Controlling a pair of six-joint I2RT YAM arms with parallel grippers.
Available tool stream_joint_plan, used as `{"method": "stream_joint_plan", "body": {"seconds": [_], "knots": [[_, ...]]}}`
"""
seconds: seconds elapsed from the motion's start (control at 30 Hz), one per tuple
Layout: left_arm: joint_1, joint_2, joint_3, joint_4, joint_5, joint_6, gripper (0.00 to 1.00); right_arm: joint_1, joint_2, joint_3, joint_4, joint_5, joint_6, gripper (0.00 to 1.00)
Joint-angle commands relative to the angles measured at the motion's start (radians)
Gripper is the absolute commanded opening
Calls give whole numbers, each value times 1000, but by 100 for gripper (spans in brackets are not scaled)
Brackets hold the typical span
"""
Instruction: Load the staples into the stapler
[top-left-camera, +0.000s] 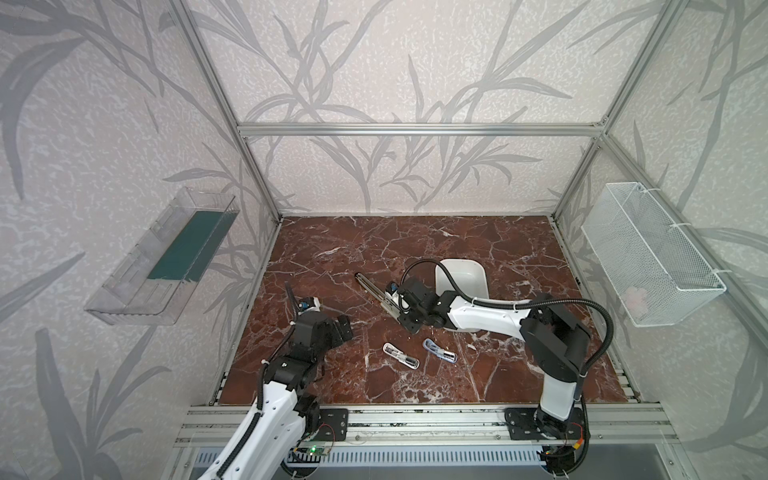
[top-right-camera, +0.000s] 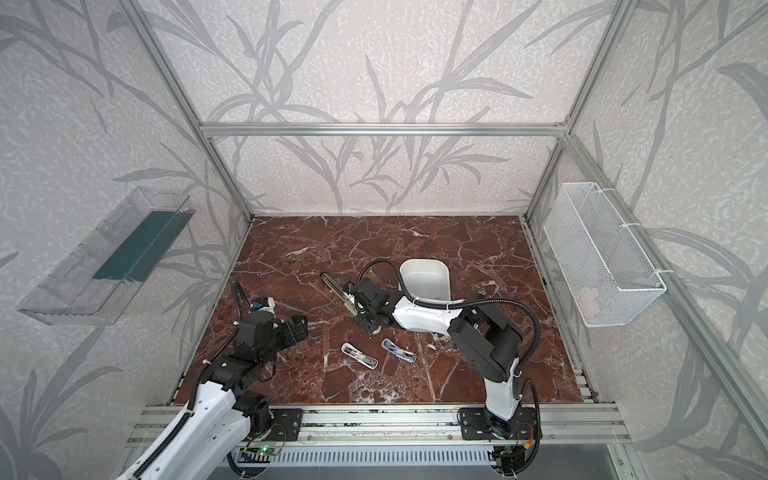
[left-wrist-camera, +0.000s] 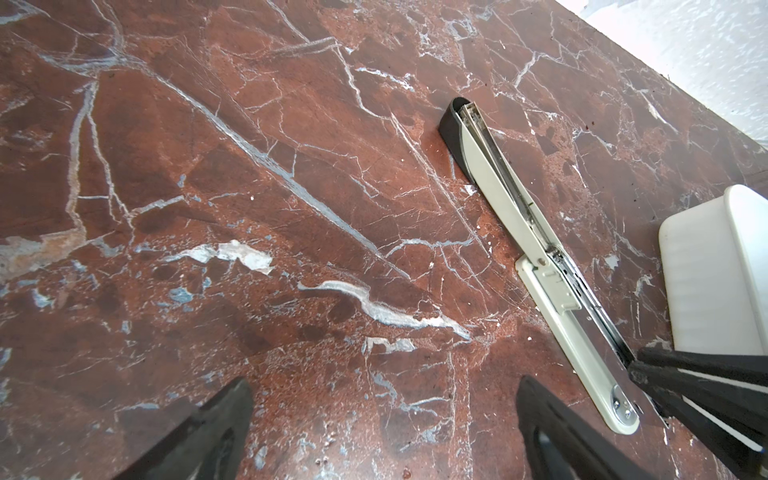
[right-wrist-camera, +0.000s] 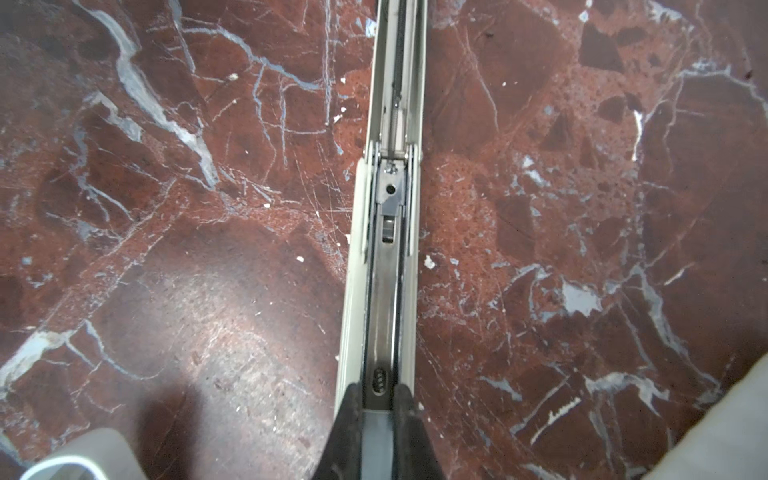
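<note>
The grey strip of staples lines up with the channel's near end (right-wrist-camera: 378, 420), so next my right gripper draws slightly back along the stapler's line and releases it there.
A long white stapler (top-left-camera: 370, 286) (top-right-camera: 334, 286) lies swung open flat on the red marble table, its metal channel (right-wrist-camera: 390, 249) facing up. My right gripper (right-wrist-camera: 379, 395) (top-left-camera: 395, 308) hovers at the channel's near end, shut on a thin flat grey strip of staples (right-wrist-camera: 376, 440) that lines up with the channel. In the left wrist view its black fingers (left-wrist-camera: 665, 374) touch the stapler (left-wrist-camera: 498, 178) from the side. My left gripper (left-wrist-camera: 384, 386) (top-left-camera: 338, 328) (top-right-camera: 297, 326) is wide open with nothing in it, over bare table left of the stapler.
A white tray (top-left-camera: 478, 282) (top-right-camera: 442, 282) (left-wrist-camera: 715, 270) sits just behind my right arm. Two small opened staplers (top-left-camera: 401, 355) (top-left-camera: 439, 350) lie in front of the grippers. A wire basket (top-left-camera: 652, 253) hangs on the right wall, a clear bin (top-left-camera: 166, 257) on the left.
</note>
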Motion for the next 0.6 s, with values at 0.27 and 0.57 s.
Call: {"method": "stream_joint_plan", "body": {"seconds": [0.27, 0.57], "knots": [[4, -19, 4, 6, -15, -22, 99, -4, -65, -71, -60, 8, 28, 0], [4, -20, 3, 5, -17, -23, 99, -4, -123, -144, -77, -1, 61, 2]]}}
